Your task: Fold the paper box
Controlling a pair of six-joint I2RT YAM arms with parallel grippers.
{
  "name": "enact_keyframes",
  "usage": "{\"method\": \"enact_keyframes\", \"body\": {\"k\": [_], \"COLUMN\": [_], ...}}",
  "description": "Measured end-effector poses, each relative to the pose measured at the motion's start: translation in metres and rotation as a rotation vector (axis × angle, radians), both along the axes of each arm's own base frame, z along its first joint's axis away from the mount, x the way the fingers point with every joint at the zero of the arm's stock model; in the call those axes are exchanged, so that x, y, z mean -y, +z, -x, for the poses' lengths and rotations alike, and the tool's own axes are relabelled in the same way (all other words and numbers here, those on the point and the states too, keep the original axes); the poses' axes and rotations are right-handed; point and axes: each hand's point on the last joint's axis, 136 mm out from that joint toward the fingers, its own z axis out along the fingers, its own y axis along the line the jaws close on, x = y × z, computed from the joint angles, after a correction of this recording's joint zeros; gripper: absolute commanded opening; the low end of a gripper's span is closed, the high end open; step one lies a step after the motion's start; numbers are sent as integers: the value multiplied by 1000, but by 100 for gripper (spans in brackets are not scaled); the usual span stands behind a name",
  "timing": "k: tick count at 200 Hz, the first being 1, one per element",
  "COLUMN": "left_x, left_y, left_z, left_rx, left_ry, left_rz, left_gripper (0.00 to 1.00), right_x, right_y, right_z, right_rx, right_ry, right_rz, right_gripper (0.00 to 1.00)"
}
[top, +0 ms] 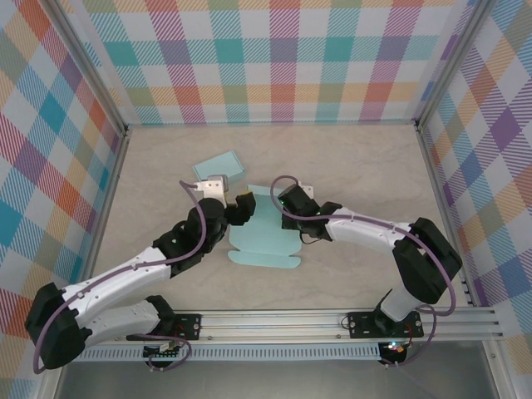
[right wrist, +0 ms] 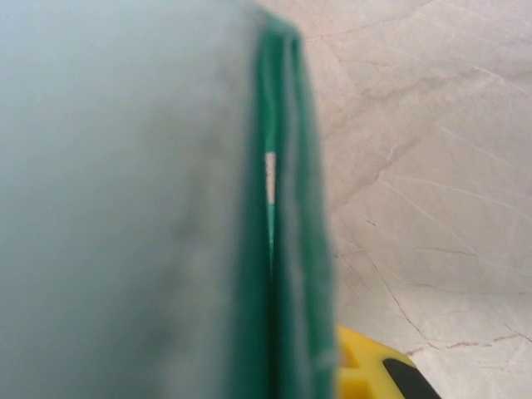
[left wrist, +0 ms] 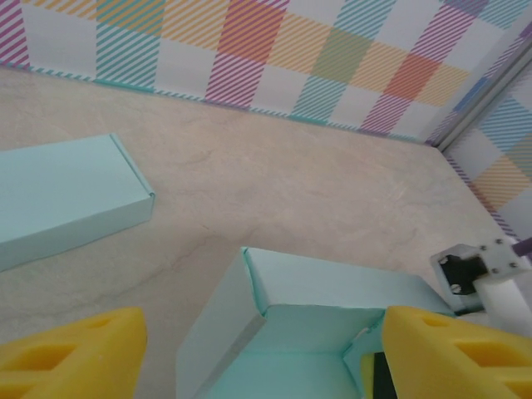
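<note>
The open panel of the box [top: 263, 235] points toward the base, so my right gripper should next pull back and turn the box, then let go of it on the tabletop.
The pale teal paper box [top: 263, 235] is held up over the table's middle by my right gripper, its far walls raised and its lid open. In the left wrist view the box [left wrist: 320, 295] shows an upright back wall and left wall meeting at a corner. My left gripper [left wrist: 262, 362] is open, its yellow fingers [left wrist: 71, 353] wide apart on either side of the box, holding nothing. My right gripper [top: 286, 199] is at the box's right wall. In the right wrist view that wall [right wrist: 283, 208] stands edge-on and blurred, a yellow finger [right wrist: 366, 374] pressed against it; the gripper looks shut on it.
A finished, closed teal box [top: 219, 166] lies behind the left gripper, also at the left in the left wrist view [left wrist: 66, 195]. Checked walls enclose the table [top: 357, 166] on three sides. The arms' mounting rail [top: 332, 324] runs along the near edge.
</note>
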Motion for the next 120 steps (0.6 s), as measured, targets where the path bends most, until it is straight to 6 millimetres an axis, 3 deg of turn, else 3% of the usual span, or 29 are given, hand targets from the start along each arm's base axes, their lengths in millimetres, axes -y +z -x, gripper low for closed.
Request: {"method": "enact_keyframes", "body": {"k": [58, 93, 120], "left_x": [4, 5, 4], "left_y": [-9, -28, -34], "left_z": [5, 5, 7], "left_rx": [-92, -157, -174], "left_ry": [-41, -48, -50], "left_rz": [-88, -149, -171], "left_gripper": [81, 81, 81], "right_x": [19, 35, 52], "right_y": [0, 9, -6], "right_z": [23, 36, 46], "right_rx": [-251, -389, -530], "right_ry": [126, 200, 246], "right_rz": [17, 52, 153], "right_gripper": [0, 0, 0]}}
